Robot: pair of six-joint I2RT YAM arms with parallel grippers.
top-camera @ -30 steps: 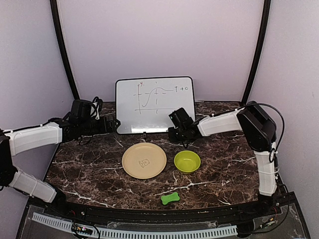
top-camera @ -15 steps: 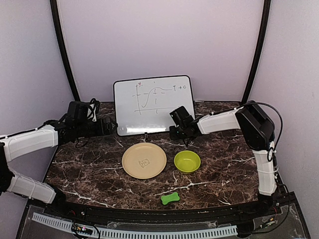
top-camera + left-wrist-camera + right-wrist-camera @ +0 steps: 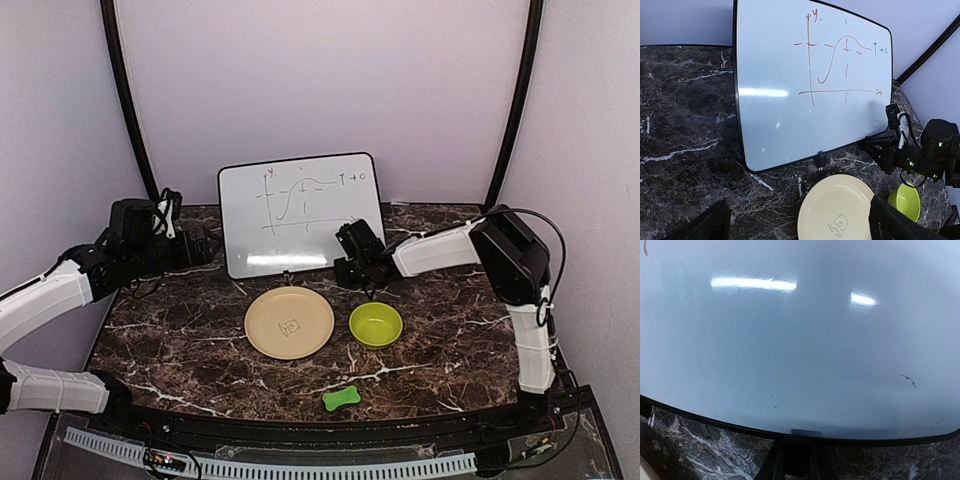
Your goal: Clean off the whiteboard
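Note:
The beige plate point(image 3: 290, 322) point(image 3: 646, 470) is to my right gripper's left in the top view, so the gripper should draw back toward it with the whiteboard's edge, then release.
The whiteboard point(image 3: 298, 212) is white with a thin black rim. It stands tilted at the back of the table and carries a red graph with axes and a curve. It also shows in the left wrist view point(image 3: 805, 85), and it fills the right wrist view point(image 3: 800, 340). My right gripper point(image 3: 346, 263) is at the board's lower right edge, shut on the black rim point(image 3: 796, 446). My left gripper point(image 3: 203, 246) is left of the board and apart from it. It is open and empty, with its dark fingers point(image 3: 705, 226) wide apart.
A round beige plate point(image 3: 290, 322) lies in front of the board, with a lime green bowl point(image 3: 376, 324) to its right. A small green bone-shaped object point(image 3: 341, 398) lies near the front edge. The table top is dark marble. Black poles stand at the back corners.
The whiteboard has shifted left and tilted, held by my right gripper. My left arm has drawn back to the left, away from the board's left edge.

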